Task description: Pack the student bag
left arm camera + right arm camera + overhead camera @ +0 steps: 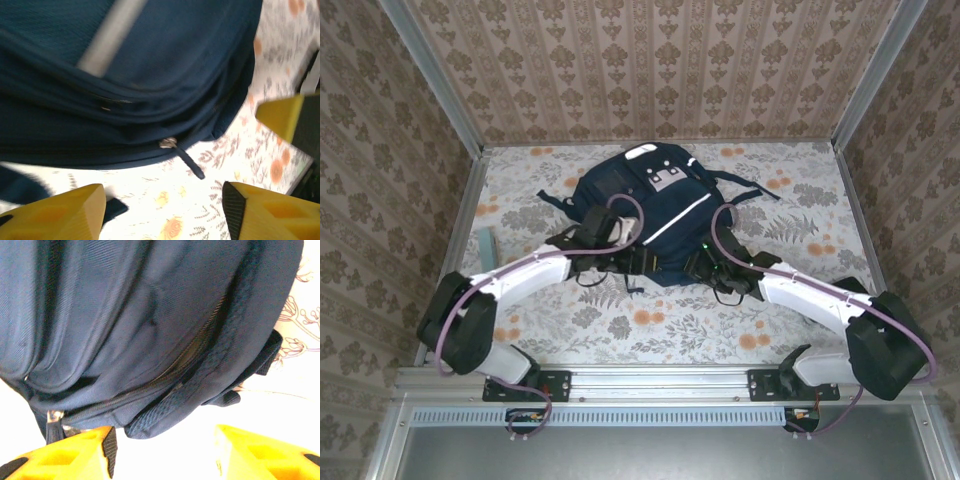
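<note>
The black zipper pull (pixel 54 431) is outside the open fingers of my right gripper, toward the left gripper. My right gripper should slide along the bag's near edge next, so that its fingers are on both sides of it.
The student bag (pixel 645 205), navy with a white stripe and grey patches, lies in the middle of the table. Both grippers sit at its near edge, the left gripper (pixel 638 262) beside the right gripper (pixel 698 268). In the left wrist view the left gripper (pixel 165 210) stands open over the floral cloth, just short of the bag (pixel 150 75) and its dark zipper pull (pixel 187 159). In the right wrist view the right gripper (pixel 165 450) is open too, a padded fold of the bag (pixel 165 410) hanging just above the gap. A metal zipper slider (pixel 54 416) shows by its left finger.
A pale flat object (pixel 485 245) lies at the table's left edge. The bag's dark straps (pixel 748 186) trail toward the back right. Patterned walls close in the table on three sides. A yellow finger of the right gripper (pixel 287 117) shows at the right of the left wrist view.
</note>
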You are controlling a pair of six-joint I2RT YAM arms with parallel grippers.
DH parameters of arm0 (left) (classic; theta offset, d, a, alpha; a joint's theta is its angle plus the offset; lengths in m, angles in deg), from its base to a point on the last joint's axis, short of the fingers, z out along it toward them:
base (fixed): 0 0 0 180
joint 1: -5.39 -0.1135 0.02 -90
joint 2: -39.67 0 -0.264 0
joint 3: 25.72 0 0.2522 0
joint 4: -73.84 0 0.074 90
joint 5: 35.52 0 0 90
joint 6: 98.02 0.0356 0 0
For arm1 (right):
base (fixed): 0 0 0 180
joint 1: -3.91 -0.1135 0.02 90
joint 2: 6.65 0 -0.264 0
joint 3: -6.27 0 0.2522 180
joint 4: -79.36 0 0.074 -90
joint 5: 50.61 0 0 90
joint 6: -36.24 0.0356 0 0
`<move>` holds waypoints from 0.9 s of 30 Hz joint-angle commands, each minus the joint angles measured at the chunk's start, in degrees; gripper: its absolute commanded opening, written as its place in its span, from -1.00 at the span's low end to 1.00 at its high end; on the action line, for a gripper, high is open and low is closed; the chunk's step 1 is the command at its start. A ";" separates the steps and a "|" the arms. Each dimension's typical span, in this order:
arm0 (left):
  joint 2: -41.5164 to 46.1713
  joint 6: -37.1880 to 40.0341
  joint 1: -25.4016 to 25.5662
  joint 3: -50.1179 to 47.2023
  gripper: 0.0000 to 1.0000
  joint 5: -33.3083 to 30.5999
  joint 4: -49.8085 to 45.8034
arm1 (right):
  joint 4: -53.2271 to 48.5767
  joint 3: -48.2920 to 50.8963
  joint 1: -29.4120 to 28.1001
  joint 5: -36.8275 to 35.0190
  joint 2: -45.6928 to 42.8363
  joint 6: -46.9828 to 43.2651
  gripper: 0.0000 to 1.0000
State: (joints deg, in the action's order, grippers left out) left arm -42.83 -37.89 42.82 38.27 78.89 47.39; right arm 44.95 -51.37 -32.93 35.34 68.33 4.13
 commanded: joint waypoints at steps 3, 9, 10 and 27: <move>4.08 -4.73 -4.70 -2.47 0.35 -2.28 -2.24 | -9.85 -11.19 -7.20 -7.19 5.87 -9.75 0.11; 3.90 -8.27 -6.46 -2.77 0.35 -5.43 -3.57 | -20.75 -27.12 -14.27 -12.25 20.89 -14.49 0.11; 4.02 -8.96 -6.86 -2.84 0.34 -6.55 -4.10 | -23.17 -29.91 -15.11 -13.81 23.27 -14.86 0.10; 5.69 -12.75 -10.89 -6.83 0.33 -6.91 -3.25 | -28.07 -37.09 -16.49 -18.28 32.65 -15.09 -0.40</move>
State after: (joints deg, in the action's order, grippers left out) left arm -38.59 -49.17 32.31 31.94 71.22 43.85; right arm 19.03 -86.65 -49.71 19.16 99.63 -10.60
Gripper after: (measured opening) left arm 0.666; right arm 0.308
